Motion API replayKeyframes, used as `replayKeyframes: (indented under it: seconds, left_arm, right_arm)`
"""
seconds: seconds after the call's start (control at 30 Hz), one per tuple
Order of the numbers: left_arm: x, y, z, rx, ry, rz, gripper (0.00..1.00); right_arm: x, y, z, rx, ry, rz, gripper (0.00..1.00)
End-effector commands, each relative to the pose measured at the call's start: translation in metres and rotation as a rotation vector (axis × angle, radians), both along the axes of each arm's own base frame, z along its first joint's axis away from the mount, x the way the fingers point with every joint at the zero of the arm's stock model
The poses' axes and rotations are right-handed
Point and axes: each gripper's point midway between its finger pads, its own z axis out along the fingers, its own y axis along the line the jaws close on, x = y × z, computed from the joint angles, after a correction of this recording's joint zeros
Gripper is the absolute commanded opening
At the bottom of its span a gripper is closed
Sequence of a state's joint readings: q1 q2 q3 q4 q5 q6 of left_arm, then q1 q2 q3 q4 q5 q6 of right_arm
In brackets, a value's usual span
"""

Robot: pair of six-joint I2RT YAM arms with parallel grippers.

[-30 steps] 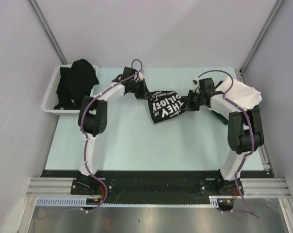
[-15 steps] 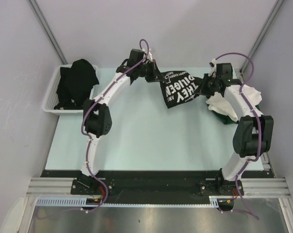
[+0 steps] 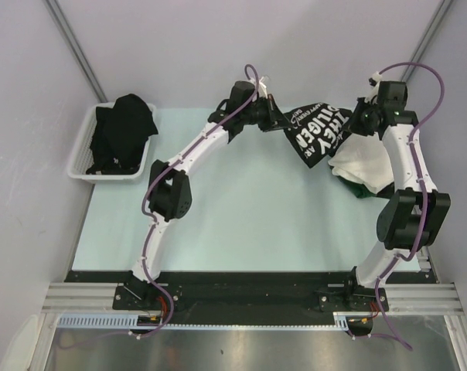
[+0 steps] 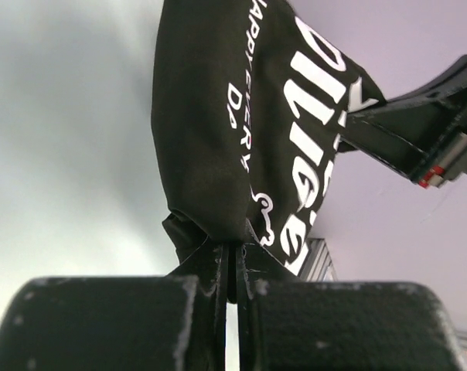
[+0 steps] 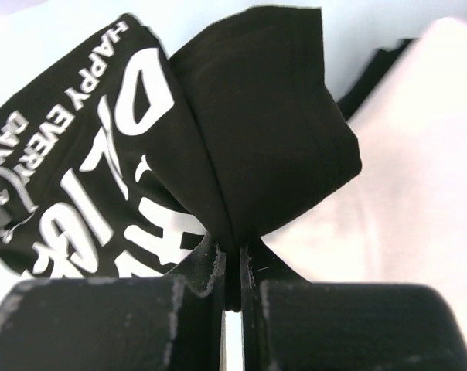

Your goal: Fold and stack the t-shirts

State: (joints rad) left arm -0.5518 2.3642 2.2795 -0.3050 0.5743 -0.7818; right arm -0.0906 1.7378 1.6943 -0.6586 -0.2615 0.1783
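Note:
I will bring my right gripper to the right in the top view and down over the white t-shirt [image 3: 366,164] [image 5: 419,154] to release, since the black t-shirt hangs mostly beside it.
A folded black t-shirt with white lettering [image 3: 318,133] hangs in the air at the back right of the table, held between both arms. My left gripper [image 3: 278,117] is shut on its left edge [image 4: 218,178]. On the shirt's right edge [image 5: 257,147] my right gripper [image 3: 356,122] is shut. Under and to the right of it lies a plain white t-shirt [image 3: 366,164] on top of a dark green one [image 3: 362,190]. In the right wrist view the white t-shirt [image 5: 419,154] fills the right side. More black t-shirts [image 3: 124,131] are heaped in the basket.
A white slotted basket [image 3: 83,151] stands at the table's back left corner. The pale green table top [image 3: 241,209] stretches between the arms. Grey walls and metal posts close the back and sides.
Both arms have carried the lettered black t-shirt up and to the right, from the middle back of the table to above the white t-shirt. Both grips stayed shut.

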Motion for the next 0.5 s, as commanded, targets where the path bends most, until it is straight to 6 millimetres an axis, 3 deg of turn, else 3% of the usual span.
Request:
replayKeyframes:
  seconds: [0.0, 0.27, 0.47]
  left_arm:
    - [-0.005, -0.024, 0.059, -0.137, -0.127, 0.004, 0.00]
    - [-0.013, -0.059, 0.094, -0.277, -0.202, 0.053, 0.00]
    - [-0.021, -0.087, 0.107, -0.364, -0.196, 0.060, 0.00]
  right_arm:
    - [0.003, -0.035, 0.050, -0.095, -0.122, -0.081, 0.00]
    - [-0.006, -0.086, 0.076, -0.237, -0.175, -0.218, 0.00]
    - [-0.009, -0.118, 0.098, -0.267, -0.223, -0.295, 0.00]
